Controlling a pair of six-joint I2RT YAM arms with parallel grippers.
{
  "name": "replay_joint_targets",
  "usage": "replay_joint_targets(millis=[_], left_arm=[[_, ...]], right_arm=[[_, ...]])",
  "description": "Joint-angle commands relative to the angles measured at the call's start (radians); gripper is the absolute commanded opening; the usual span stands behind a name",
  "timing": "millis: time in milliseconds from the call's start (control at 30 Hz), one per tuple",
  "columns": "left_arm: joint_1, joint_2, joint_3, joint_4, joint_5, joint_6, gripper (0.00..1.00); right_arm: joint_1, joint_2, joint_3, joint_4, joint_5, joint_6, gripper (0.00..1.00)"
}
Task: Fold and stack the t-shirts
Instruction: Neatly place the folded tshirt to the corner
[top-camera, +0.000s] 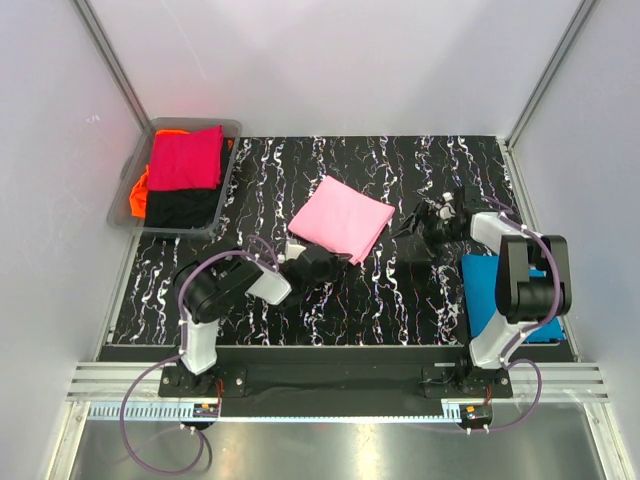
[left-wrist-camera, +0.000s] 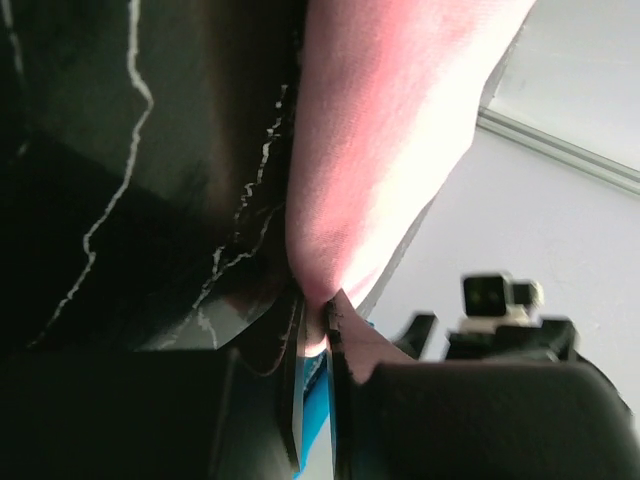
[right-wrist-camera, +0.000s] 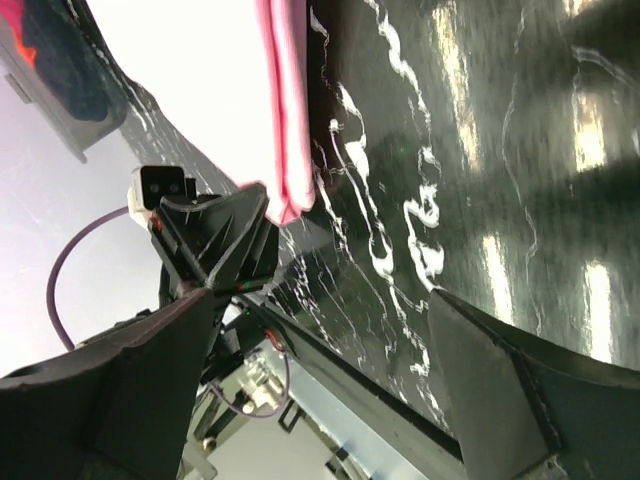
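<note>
My right gripper comes down to the left in the top view onto the pink shirt's closest free corner (top-camera: 390, 211) next, since my left gripper holds the pink shirt's near corner.
A folded light pink t-shirt (top-camera: 340, 217) lies mid-table. My left gripper (top-camera: 333, 257) sits at its near corner, and in the left wrist view its jaws (left-wrist-camera: 318, 312) are pinched on the pink cloth's edge (left-wrist-camera: 390, 130). My right gripper (top-camera: 405, 233) hovers just right of the pink shirt, open and empty. In the right wrist view its fingers (right-wrist-camera: 150, 380) stand wide apart over the table, with the pink shirt's folded edge (right-wrist-camera: 285, 120) and the left gripper (right-wrist-camera: 215, 240) ahead. A bright blue t-shirt (top-camera: 485, 290) lies flat at the right edge, partly under the right arm.
A clear bin (top-camera: 125, 215) at the back left holds crimson (top-camera: 187, 158), orange (top-camera: 138, 190) and black (top-camera: 180, 207) shirts. White walls close in the black marbled table (top-camera: 400, 300) on three sides.
</note>
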Motion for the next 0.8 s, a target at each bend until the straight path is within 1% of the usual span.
replay_joint_targets(millis=[0,133,200,400,633,767], left_arm=[[0.014,-0.064,-0.014,0.082,0.059,0.032,0.07],[0.022,-0.093,-0.004,0.084,0.105,0.044,0.08],[0.023,-0.106,0.001,0.079,0.122,0.049,0.09],[0.026,-0.137,-0.008,0.099,0.14,0.045,0.1],[0.042,-0.163,0.015,0.093,0.183,0.062,0.09],[0.04,-0.169,0.016,0.108,0.197,0.056,0.09]], right_arm=[[0.007,0.063,0.044,0.123,-0.096,0.01,0.95],[0.007,0.142,0.085,0.154,-0.106,0.025,0.95],[0.036,0.162,0.097,0.191,-0.11,0.059,0.95],[0.086,0.241,0.148,0.26,-0.117,0.135,0.94],[0.117,0.25,0.108,0.34,-0.064,0.226,0.91],[0.132,0.268,0.079,0.422,-0.048,0.303,0.87]])
